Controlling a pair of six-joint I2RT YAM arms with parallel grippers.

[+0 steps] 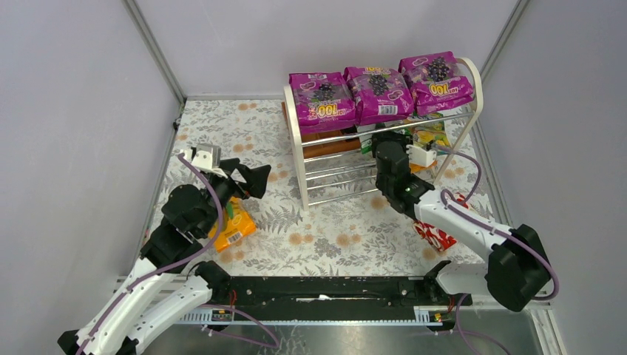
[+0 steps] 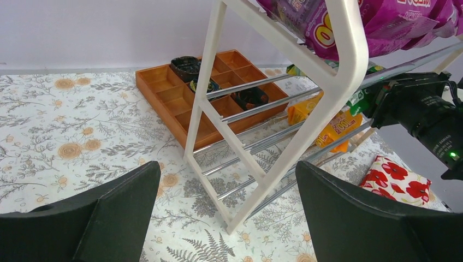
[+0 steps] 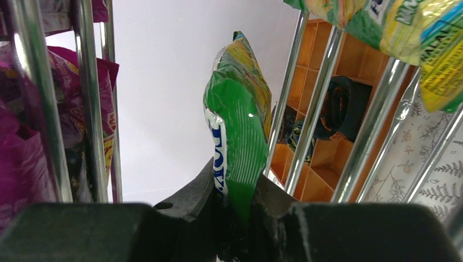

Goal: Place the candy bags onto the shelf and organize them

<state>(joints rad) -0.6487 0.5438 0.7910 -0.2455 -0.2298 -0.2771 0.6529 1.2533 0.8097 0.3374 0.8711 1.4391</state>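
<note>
My right gripper will next lower the green-white bag (image 3: 240, 120) onto the chrome rods below the shelf's top level (image 3: 315, 112), because the part of the rods beside the green-yellow bag is empty.
The white shelf (image 1: 293, 140) stands at the back right. Three magenta candy bags (image 1: 378, 92) lie side by side on its top tier. My right gripper (image 1: 384, 144) reaches in under that tier, shut on the near edge of a green-white bag (image 3: 240, 120) held flat between the chrome rods. A green-yellow bag (image 3: 404, 33) lies on the rods beside it. An orange bag (image 1: 235, 225) lies on the table under my left arm. My left gripper (image 1: 248, 174) is open and empty, facing the shelf's left end panel (image 2: 338, 71). Another orange bag (image 2: 327, 123) shows behind the rods.
A brown compartmented tray (image 2: 180, 93) with dark items sits behind the shelf. A red-and-white patterned package (image 1: 436, 233) lies on the table under my right arm and also shows in the left wrist view (image 2: 401, 180). Grey walls enclose the flowered tablecloth (image 1: 333, 237).
</note>
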